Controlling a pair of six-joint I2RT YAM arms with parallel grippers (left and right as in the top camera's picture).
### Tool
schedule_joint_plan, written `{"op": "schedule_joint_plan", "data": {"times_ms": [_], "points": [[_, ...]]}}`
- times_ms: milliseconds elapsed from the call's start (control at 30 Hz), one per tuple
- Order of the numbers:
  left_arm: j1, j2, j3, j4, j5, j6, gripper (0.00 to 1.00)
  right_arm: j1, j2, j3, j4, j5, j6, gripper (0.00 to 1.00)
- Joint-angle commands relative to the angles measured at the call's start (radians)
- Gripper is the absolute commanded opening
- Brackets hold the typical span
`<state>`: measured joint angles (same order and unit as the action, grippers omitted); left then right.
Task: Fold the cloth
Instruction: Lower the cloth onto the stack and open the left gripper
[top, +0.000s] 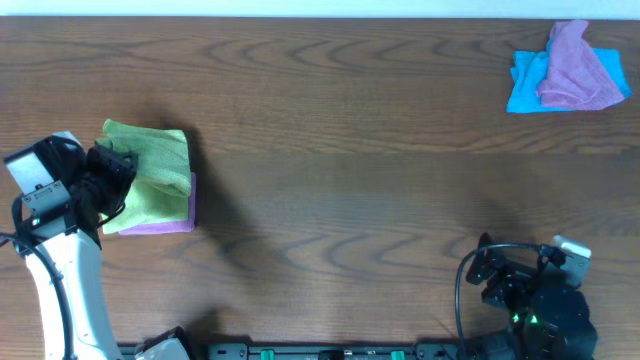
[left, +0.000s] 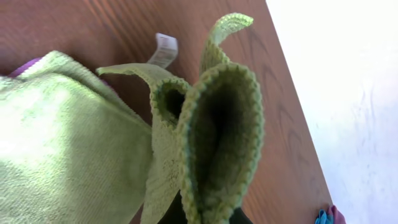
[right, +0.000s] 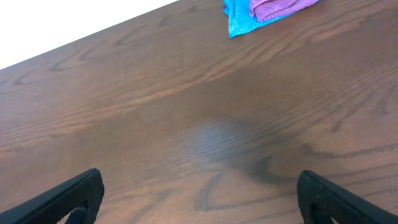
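Note:
My left gripper moves back next, carries the lime-green cloth's pinched edge over the cloth's near flat folded part and releases it there, since that part still lies uncovered.
The lime-green cloth (top: 152, 176) lies folded on a purple cloth (top: 172, 226) at the left of the table. My left gripper (top: 112, 170) is shut on the cloth's left edge. In the left wrist view the pinched cloth edge (left: 217, 143) stands up in a loop right at the jaws, with the white tag (left: 163, 50) beyond it and the flat folded part (left: 68, 149) to the left. My right gripper (top: 495, 268) is open and empty at the front right; its fingers (right: 199, 199) hang over bare wood.
A blue cloth (top: 522, 82) with a purple cloth (top: 578, 68) heaped on it lies at the back right corner; both also show in the right wrist view (right: 239, 17). The table's far edge runs along the top.

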<state>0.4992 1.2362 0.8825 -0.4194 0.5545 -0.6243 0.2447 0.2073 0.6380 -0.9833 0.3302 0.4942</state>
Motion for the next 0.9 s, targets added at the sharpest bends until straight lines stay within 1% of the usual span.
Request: {"op": "schedule_joint_plan", "data": {"times_ms": [0, 267, 400, 867], "points": [[0.006, 0.000, 0.032, -0.022, 0.005, 0.035, 0.06, -0.015, -0.004, -0.005, -0.001, 0.010, 0.017, 0.99], [0.008, 0.000, 0.032, -0.110, -0.080, 0.068, 0.06, -0.015, -0.004, -0.005, -0.001, 0.010, 0.017, 0.99], [0.032, 0.000, 0.032, -0.152, -0.119, 0.084, 0.06, -0.015, -0.004, -0.005, -0.002, 0.010, 0.017, 0.99], [0.086, 0.000, 0.032, -0.206, -0.223, 0.149, 0.06, -0.015, -0.004, -0.005, -0.002, 0.010, 0.017, 0.99]]}}
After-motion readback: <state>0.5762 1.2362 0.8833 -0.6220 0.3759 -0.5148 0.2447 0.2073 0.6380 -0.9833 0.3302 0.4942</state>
